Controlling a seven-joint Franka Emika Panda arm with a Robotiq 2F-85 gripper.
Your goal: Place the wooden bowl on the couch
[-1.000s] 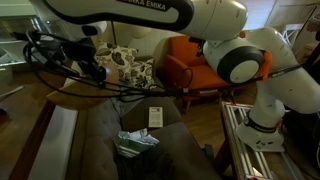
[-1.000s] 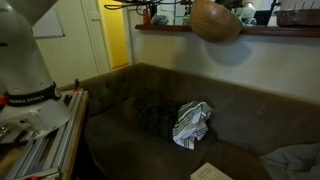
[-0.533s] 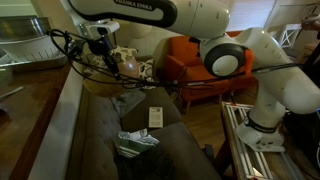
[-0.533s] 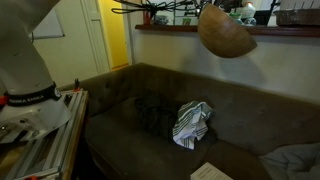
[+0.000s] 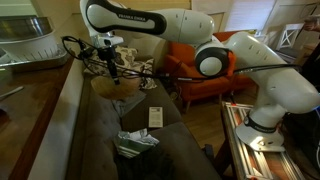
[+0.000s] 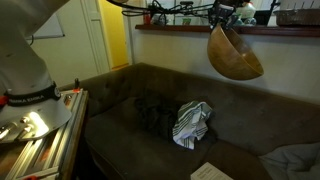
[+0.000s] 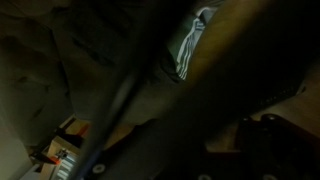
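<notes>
Next, my gripper lowers down toward the bare seat [image 6: 227, 152] beside the striped cloth and releases the wooden bowl [image 6: 236, 55], because it still hangs above the couch.
The wooden bowl [image 5: 116, 86] [image 6: 236, 55] is large, round and tan. It hangs tilted in the air above the dark couch [image 5: 100, 135] [image 6: 130, 105], near the backrest, and touches nothing below. My gripper [image 5: 112, 64] [image 6: 226, 14] is shut on its upper rim and holds it from above. The wrist view is very dark: the jaws and the bowl can only partly be made out there, along with the couch fabric and a striped cloth [image 7: 186, 45].
A striped cloth [image 5: 136, 140] [image 6: 190, 122] and a white booklet [image 5: 155, 117] [image 6: 207, 172] lie on the seat. A floral pillow [image 5: 141, 70] and an orange armchair [image 5: 190, 62] are beyond. A wooden ledge [image 6: 170, 28] runs behind the backrest. A translucent container [image 5: 28, 27] stands on the ledge.
The gripper has carried the bowl from over the ledge out over the couch and lower. The bowl has tipped more steeply.
</notes>
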